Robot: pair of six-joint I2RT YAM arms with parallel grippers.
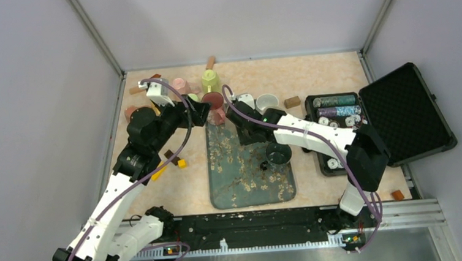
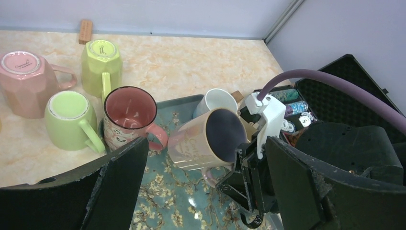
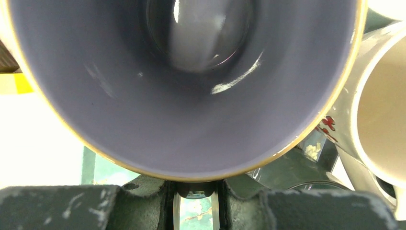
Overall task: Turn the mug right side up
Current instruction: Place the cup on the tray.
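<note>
The gap between the red mug and the white mug is outward and below. My right gripper should next turn fingers-down, move lower and outward, and release the mug there.
The mug (image 2: 196, 143) is pale pink with a purple inside. It lies tilted on its side above the flowered tray (image 2: 191, 206), its mouth facing my right gripper (image 2: 249, 167). That gripper is shut on the mug at the lower rim, by the handle. In the right wrist view the mug's inside (image 3: 191, 96) fills the frame above the closed fingers (image 3: 143, 206). In the top view the right gripper (image 1: 240, 127) hides most of the mug. My left gripper (image 2: 210, 191) is open and empty, hovering high up to the left of the mug, its fingers to either side of the mug in its view.
An upright red mug (image 2: 129, 115) and a white mug (image 2: 215, 100) stand at the tray's far end. Upside-down green (image 2: 67, 115), yellow-green (image 2: 100, 62) and pink (image 2: 24, 76) mugs stand at the left. A dark cup (image 1: 278, 153) stands on the tray. An open black case of chips (image 1: 338, 117) lies at the right.
</note>
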